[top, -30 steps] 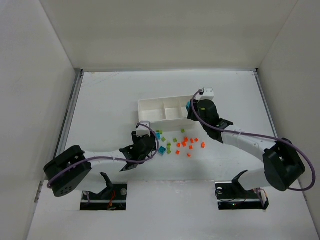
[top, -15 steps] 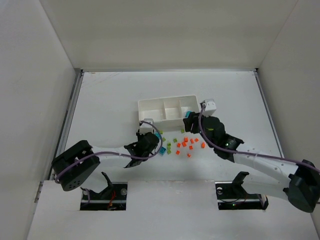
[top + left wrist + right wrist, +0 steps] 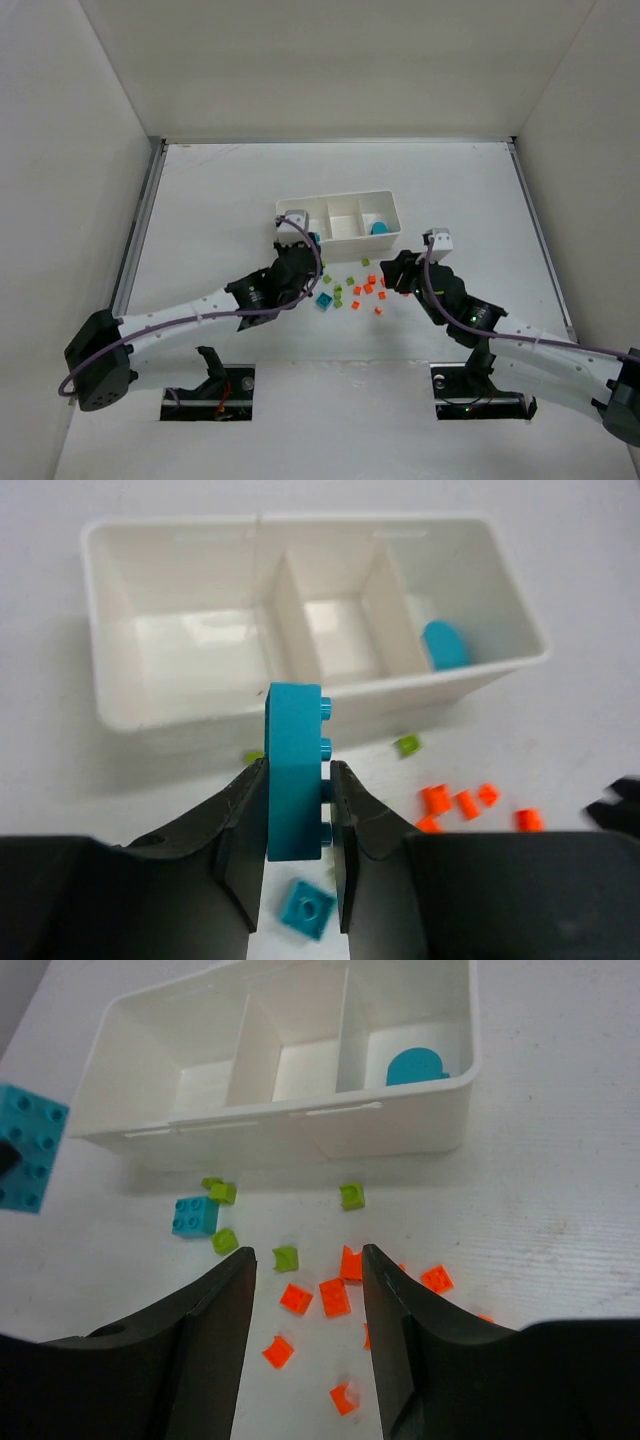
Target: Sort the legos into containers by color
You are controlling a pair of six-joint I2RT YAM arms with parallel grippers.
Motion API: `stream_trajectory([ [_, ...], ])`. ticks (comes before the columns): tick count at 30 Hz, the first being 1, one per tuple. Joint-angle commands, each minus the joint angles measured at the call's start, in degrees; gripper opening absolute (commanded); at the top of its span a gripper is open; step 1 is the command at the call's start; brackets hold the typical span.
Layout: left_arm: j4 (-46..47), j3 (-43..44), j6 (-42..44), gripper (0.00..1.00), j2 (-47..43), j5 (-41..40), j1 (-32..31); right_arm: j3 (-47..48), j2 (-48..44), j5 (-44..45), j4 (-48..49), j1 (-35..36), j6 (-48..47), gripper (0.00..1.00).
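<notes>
The left gripper will move outward and to the right in the top view next, over the tray's end section (image 3: pixel 378 216) (image 3: pixel 441 626), because a teal lego is already lying there.
My left gripper (image 3: pixel 298 780) is shut on a teal lego (image 3: pixel 295 765), held upright just in front of the white three-compartment tray (image 3: pixel 200 705). From above, this gripper (image 3: pixel 300 252) sits at the tray's (image 3: pixel 340 238) left front corner. One teal lego (image 3: pixel 379 227) lies in the right compartment. A loose teal lego (image 3: pixel 324 300) rests on the table. My right gripper (image 3: pixel 308 1265) is open and holds nothing. It hovers over scattered orange legos (image 3: pixel 334 1296) and green legos (image 3: pixel 286 1257), near the tray's front.
White enclosure walls ring the table, with a metal rail (image 3: pixel 140 230) along the left edge. The loose legos lie in a patch between the two grippers, in front of the tray. The left and middle compartments look bare.
My right gripper left a teal lego in the right compartment and drew back toward the orange legos. My left gripper shut on a teal lego and carried it toward the tray.
</notes>
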Motion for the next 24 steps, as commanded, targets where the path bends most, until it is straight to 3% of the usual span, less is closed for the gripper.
stream_trajectory([
  [1, -0.4, 10.5, 1.6, 0.12, 5.3, 5.3, 2.5, -1.3, -3.7, 2.5, -2.4, -1.0, 5.9, 0.52],
  [9, 4.5, 31.3, 3.1, 0.12, 28.4, 17.4, 6.9, -2.7, -10.1, 3.2, -9.3, -2.5, 10.6, 0.51],
  [14, 3.8, 43.3, 5.6, 0.13, 39.8, 19.9, 6.6, -3.6, -12.1, 3.1, -10.8, -1.2, 12.3, 0.51],
  [20, 1.7, 52.0, 7.3, 0.14, 48.7, 19.4, 7.4, -4.1, -15.2, 2.8, -11.5, -1.1, 11.8, 0.52],
  [24, 2.1, 52.8, 7.4, 0.24, 50.4, 18.4, 7.7, -4.4, -15.9, 2.6, -11.5, -1.1, 11.8, 0.52],
])
